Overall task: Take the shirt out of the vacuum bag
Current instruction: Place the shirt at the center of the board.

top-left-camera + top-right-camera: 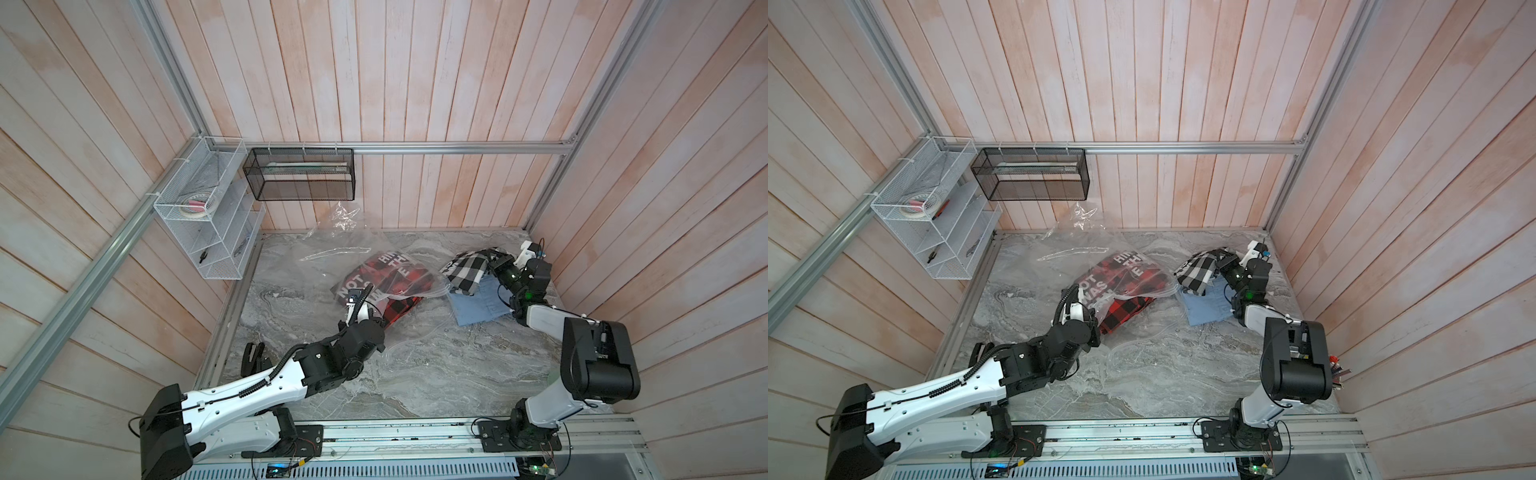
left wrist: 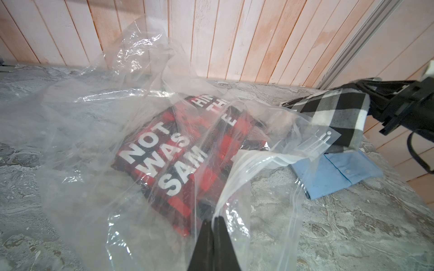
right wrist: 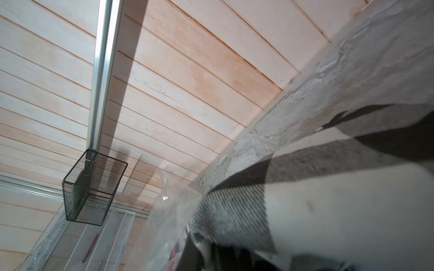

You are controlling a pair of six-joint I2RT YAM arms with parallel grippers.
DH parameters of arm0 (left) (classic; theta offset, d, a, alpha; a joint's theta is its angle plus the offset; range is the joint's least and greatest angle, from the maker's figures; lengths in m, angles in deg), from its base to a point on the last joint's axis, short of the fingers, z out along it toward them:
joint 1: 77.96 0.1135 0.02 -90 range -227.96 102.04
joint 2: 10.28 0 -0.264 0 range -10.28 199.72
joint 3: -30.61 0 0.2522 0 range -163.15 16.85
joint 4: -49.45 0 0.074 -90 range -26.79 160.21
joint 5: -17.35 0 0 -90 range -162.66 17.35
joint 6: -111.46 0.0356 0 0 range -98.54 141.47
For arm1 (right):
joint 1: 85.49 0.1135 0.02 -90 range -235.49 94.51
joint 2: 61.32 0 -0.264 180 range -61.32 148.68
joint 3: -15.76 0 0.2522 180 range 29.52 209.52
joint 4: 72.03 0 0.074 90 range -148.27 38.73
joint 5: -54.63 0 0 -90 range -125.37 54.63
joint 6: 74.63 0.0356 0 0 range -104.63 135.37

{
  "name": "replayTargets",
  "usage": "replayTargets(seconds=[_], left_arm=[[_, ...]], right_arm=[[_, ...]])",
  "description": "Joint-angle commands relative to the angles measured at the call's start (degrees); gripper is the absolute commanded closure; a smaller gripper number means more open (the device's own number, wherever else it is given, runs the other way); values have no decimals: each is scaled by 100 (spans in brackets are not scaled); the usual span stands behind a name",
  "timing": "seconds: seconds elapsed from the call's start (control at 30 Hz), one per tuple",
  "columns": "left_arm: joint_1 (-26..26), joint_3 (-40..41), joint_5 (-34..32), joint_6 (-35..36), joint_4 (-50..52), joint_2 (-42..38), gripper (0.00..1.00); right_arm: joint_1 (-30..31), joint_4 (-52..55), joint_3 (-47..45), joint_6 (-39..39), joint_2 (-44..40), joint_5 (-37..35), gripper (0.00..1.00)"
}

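My right gripper will move back and down to release the checked shirt atop the folded blue shirt (image 1: 480, 303), which lies below and back of it.
The vacuum bag (image 1: 328, 266) (image 1: 1067, 257) (image 2: 77, 122) lies crumpled on the marble table, and a folded red-and-black plaid shirt (image 1: 374, 278) (image 1: 1121, 278) (image 2: 178, 150) with white lettering is inside it. My left gripper (image 1: 376, 311) (image 1: 1094, 318) (image 2: 213, 218) is shut on the bag's mouth edge at its near side. My right gripper (image 1: 488, 259) (image 1: 1219, 259) (image 2: 361, 89) is shut on a black-and-white checked shirt (image 1: 467, 268) (image 1: 1198, 268) (image 2: 338, 112) (image 3: 328, 211). That shirt hangs lifted just outside the bag's mouth, at the far right of the table.
A folded blue shirt (image 1: 478, 307) (image 1: 1208, 309) (image 2: 340, 171) lies on the table under the checked one. A white wire rack (image 1: 203, 208) and a black mesh basket (image 1: 299, 174) hang on the far-left walls. Wooden walls close in the table (image 1: 436, 365) on three sides.
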Motion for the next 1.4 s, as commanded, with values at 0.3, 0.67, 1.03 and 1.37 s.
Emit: replayTargets(seconds=[0.3,0.67,1.03,1.37], left_arm=[[48,52,-26,0,-35,23,100],[48,41,89,26,-145,64,100],[45,-31,222,62,-264,271,100],[48,-24,236,53,-427,361,100]], right_arm=[[-72,-739,-1843,-23,-562,-1252,100],[34,698,-2406,25,-1399,-2302,100],[36,883,-2579,280,-778,-2136,100],[33,1310,-2456,97,-1173,-2192,52]])
